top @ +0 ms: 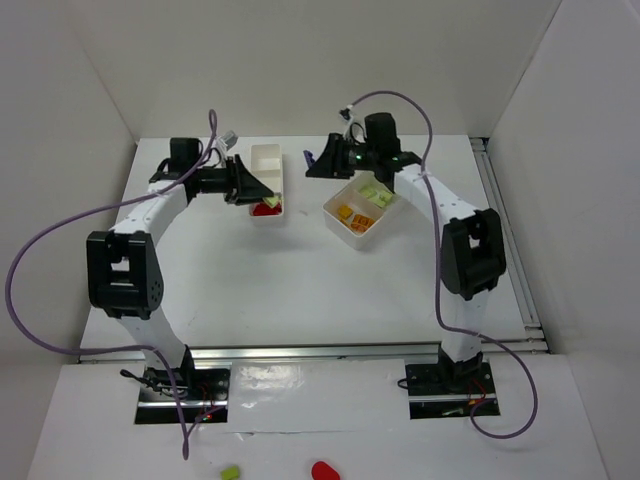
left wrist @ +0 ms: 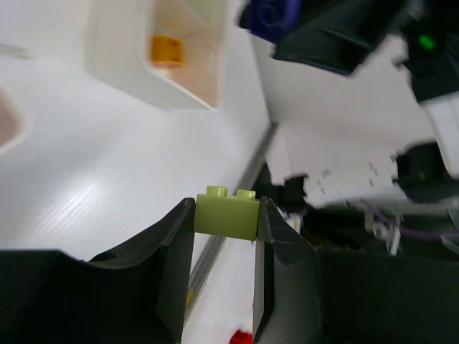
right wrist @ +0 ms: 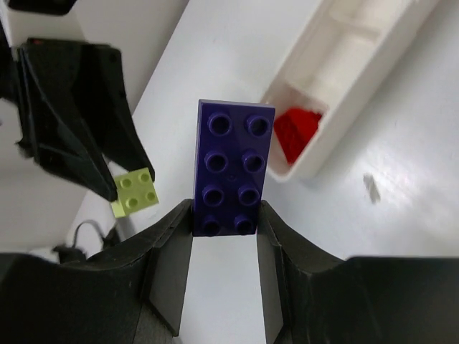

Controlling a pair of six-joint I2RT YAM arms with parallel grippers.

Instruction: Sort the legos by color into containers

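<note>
My right gripper moves across and down to release over the narrow container's middle section next, since it lies below, left in the top view.
My left gripper (left wrist: 224,215) is shut on a lime green lego (left wrist: 228,211), held above the near end of the narrow white container (top: 268,165), which holds a red lego (top: 266,208). My right gripper (right wrist: 225,215) is shut on a long blue-purple lego (right wrist: 233,168), held in the air between the two containers (top: 312,158). The right wrist view shows the lime lego (right wrist: 136,192) in the left gripper and the red lego (right wrist: 297,132) in the narrow container's end compartment. The wider container (top: 345,232) holds orange-yellow legos (top: 351,213) and lime legos (top: 372,193).
White walls enclose the table on three sides. A metal rail (top: 505,230) runs along the right edge. A lime piece (top: 231,472) and a red piece (top: 324,470) lie on the near ledge in front of the arm bases. Purple cables loop off both arms.
</note>
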